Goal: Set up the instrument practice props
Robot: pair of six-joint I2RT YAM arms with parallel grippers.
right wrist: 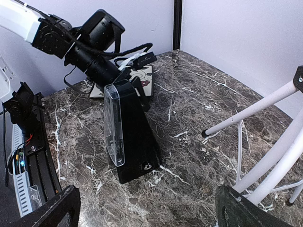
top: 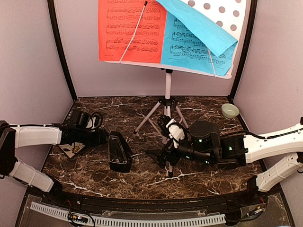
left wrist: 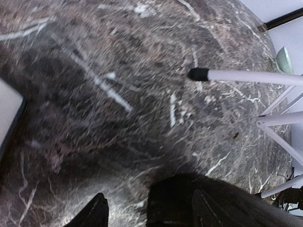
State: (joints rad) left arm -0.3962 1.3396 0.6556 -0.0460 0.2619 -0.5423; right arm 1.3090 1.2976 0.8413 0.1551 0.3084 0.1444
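Bare marble still separates my right gripper from the metronome's narrow top, so I need to swing the gripper to the left in the top view next and tilt it down over that top.
The white perforated music stand (top: 222,12) stands at the back on tripod legs (top: 166,101). It carries a red sheet (top: 130,30) and a blue sheet (top: 194,47) whose top corner is folded over. The black pyramid metronome (top: 119,152) stands upright on the marble, left of the tripod; it also shows in the right wrist view (right wrist: 135,137). My left gripper (top: 103,138) is at its left side, jaws open, with the metronome (left wrist: 189,203) between them and a gap to the left finger (left wrist: 94,213). My right gripper (top: 161,158) is wide open and empty by the front tripod leg (right wrist: 251,111).
A small pale green bowl (top: 230,110) sits at the back right corner. A square floral tile (top: 71,149) lies under my left arm. Dark frame posts and pale walls close in the table. A perforated white rail (top: 128,220) runs along the near edge.
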